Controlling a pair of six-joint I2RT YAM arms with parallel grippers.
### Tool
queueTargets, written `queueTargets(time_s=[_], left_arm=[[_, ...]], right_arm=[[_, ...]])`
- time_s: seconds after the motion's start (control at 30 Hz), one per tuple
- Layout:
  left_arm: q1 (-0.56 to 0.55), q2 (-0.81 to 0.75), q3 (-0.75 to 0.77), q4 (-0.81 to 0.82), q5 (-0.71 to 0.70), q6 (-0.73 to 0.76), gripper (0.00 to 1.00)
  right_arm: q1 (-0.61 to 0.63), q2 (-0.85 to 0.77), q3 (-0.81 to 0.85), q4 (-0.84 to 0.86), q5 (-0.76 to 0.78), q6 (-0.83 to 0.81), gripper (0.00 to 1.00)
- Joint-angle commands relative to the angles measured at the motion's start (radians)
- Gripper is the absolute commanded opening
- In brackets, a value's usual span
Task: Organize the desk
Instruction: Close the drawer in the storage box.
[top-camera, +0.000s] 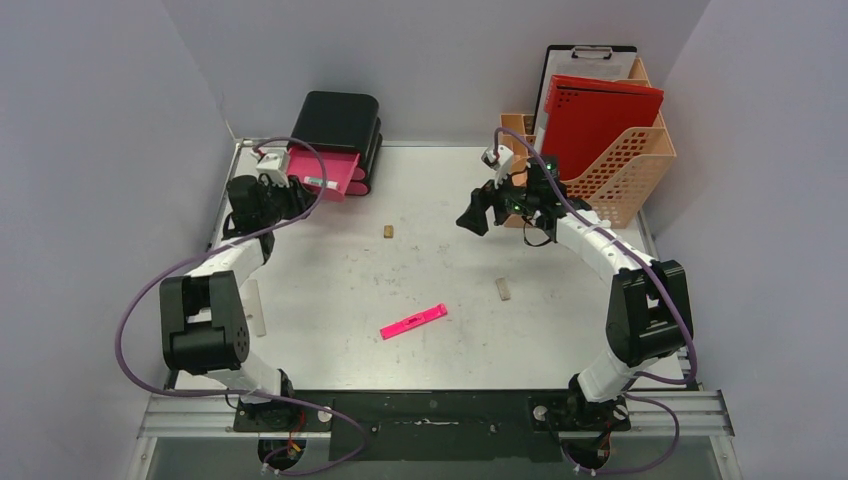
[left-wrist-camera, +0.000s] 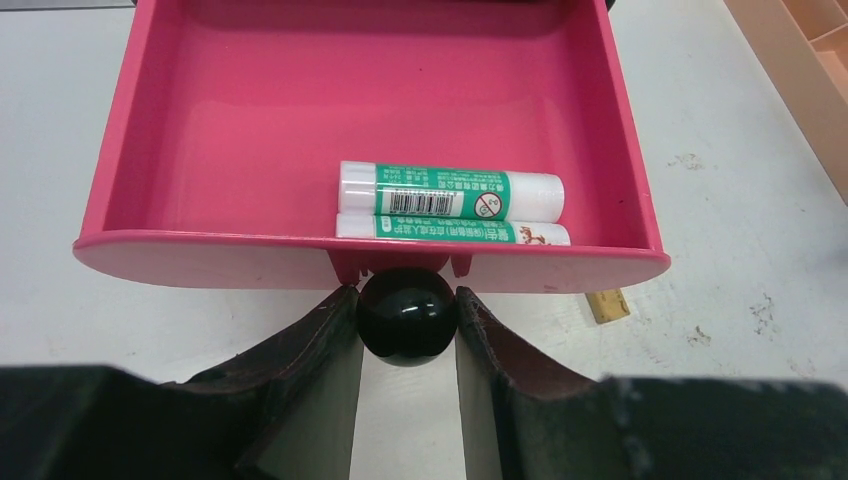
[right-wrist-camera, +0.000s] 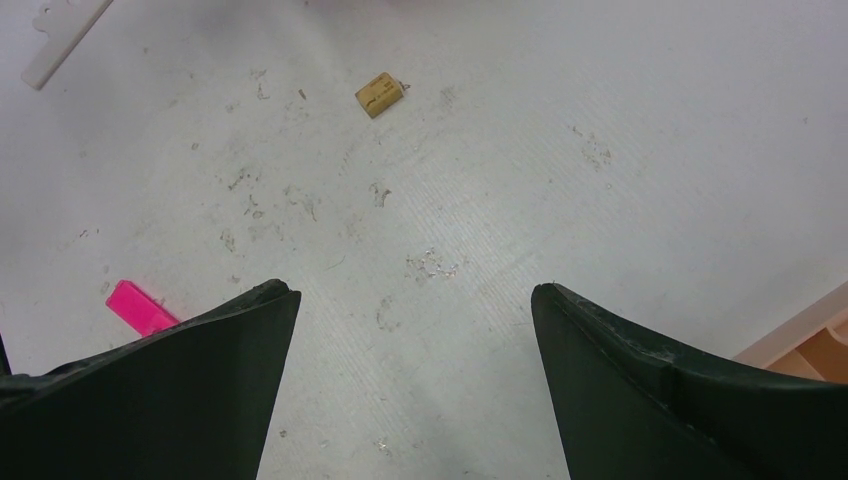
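The round black knob goes outward toward the black drawer box (top-camera: 338, 122) next, pushed by my left gripper, which then releases it. The pink drawer still stands pulled out.
The white scuffed desk (top-camera: 420, 270) bears a black drawer box (top-camera: 338, 122) at the back left. Its pink drawer (left-wrist-camera: 300, 120) is pulled out, and two green-and-white glue sticks (left-wrist-camera: 450, 191) lie inside near the front wall. My left gripper (left-wrist-camera: 405, 293) is shut on the drawer's round black knob (left-wrist-camera: 407, 315), one finger on each side. In the top view the left gripper (top-camera: 288, 197) sits at the drawer front (top-camera: 325, 180). My right gripper (top-camera: 480, 212) hovers open over bare desk near the back right, and the right wrist view shows nothing between the jaws of the right gripper (right-wrist-camera: 415, 290).
An orange perforated rack (top-camera: 610, 160) at the back right holds a red folder (top-camera: 600, 115) and a clipboard (top-camera: 590, 55). On the desk lie a pink strip (top-camera: 413, 321), two small tan blocks (top-camera: 388, 231) (top-camera: 503, 289) and a white strip (top-camera: 255, 308).
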Motion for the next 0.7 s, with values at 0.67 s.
queueTargets(time_s=[0.67], left_arm=[[-0.197, -0.07, 0.125, -0.013, -0.377, -0.203, 0.18]], right_arm=[[-0.029, -0.024, -0.014, 0.071, -0.024, 0.019, 0.9]])
